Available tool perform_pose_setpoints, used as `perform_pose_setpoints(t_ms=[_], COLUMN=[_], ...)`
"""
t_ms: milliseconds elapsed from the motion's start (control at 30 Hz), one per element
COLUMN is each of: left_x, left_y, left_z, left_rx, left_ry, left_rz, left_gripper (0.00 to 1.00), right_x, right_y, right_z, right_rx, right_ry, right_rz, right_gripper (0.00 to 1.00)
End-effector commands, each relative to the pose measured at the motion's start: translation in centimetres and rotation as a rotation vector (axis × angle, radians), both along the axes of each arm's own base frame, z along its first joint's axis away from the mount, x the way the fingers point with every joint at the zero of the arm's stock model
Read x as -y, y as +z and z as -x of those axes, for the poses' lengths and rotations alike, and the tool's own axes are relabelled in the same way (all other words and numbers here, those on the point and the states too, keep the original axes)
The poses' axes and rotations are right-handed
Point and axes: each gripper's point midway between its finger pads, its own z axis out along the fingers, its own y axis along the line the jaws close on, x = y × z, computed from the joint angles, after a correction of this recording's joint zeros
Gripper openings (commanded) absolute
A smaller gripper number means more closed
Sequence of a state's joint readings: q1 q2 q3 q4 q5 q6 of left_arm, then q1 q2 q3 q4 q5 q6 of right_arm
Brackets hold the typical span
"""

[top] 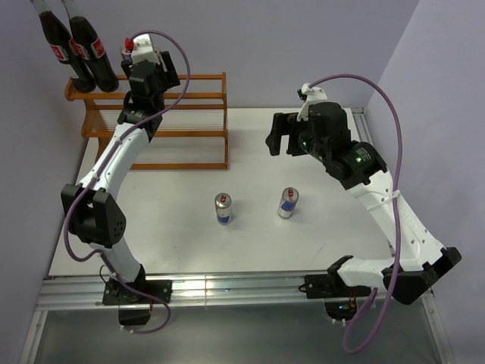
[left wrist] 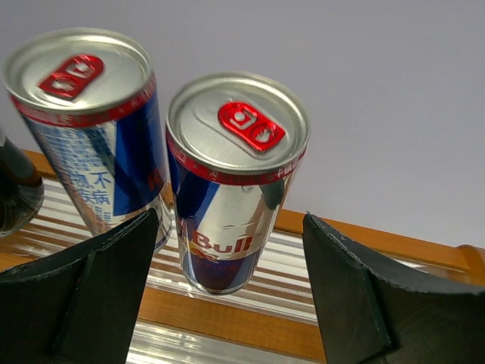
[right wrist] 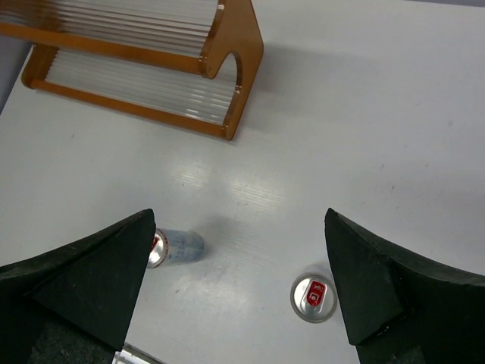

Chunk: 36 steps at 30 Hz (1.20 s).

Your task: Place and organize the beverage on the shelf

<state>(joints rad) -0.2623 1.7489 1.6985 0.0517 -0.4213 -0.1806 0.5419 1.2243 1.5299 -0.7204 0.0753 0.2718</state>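
Note:
I should move my right gripper back and down next, around the top of the can farther from the shelf.
Two cola bottles (top: 57, 47) (top: 95, 47) stand at the left end of the wooden shelf's (top: 193, 114) top tier. My left gripper (top: 138, 54) is open at that tier beside them. In the left wrist view two blue-and-silver cans stand upright on the top rails. The right can (left wrist: 235, 182) is between my open fingers (left wrist: 91, 303), with gaps on both sides. The left can (left wrist: 91, 129) is beside it, next to a bottle (left wrist: 15, 189). Two more cans (top: 223, 208) (top: 288, 202) stand on the table. My right gripper (top: 277, 135) is open and empty, high above them (right wrist: 170, 246) (right wrist: 313, 297).
The shelf's right end (right wrist: 227, 68) and its lower tiers hold nothing in the right wrist view. The white table (top: 318, 243) ends at a metal rail near the arm bases. Purple walls close the back and the right side.

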Motion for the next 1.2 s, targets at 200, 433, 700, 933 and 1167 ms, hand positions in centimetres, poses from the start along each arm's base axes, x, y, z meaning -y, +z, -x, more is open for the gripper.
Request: perform_pose_setpoints(t_ms=[200, 433, 700, 933, 1167], left_x=[0.4, 1.3, 2.7, 5.2, 7.8], left_y=[6.7, 10.2, 10.0, 8.3, 5.7], left_z=[4.0, 8.6, 13.4, 16.8, 17.7], left_rx=[0.133, 0.166, 0.131, 0.092, 0.020], left_ry=[-0.084, -0.184, -0.268, -0.346, -0.406], left_rz=[0.088, 0.147, 0.182, 0.200, 0.174], left_gripper=[0.87, 0.99, 1.00, 1.00, 0.99], right_x=[3.0, 4.6, 5.2, 5.7, 4.6], right_y=[-2.8, -8.4, -13.8, -17.6, -20.1], right_z=[-0.7, 0.1, 2.6, 5.1, 5.8], right_rx=[0.002, -0.139, -0.299, -0.402, -0.464], right_ry=[-0.180, -0.281, -0.291, -0.264, -0.196], right_rz=[0.022, 0.094, 0.146, 0.236, 0.267], right_gripper=[1.00, 1.00, 0.88, 0.85, 0.81])
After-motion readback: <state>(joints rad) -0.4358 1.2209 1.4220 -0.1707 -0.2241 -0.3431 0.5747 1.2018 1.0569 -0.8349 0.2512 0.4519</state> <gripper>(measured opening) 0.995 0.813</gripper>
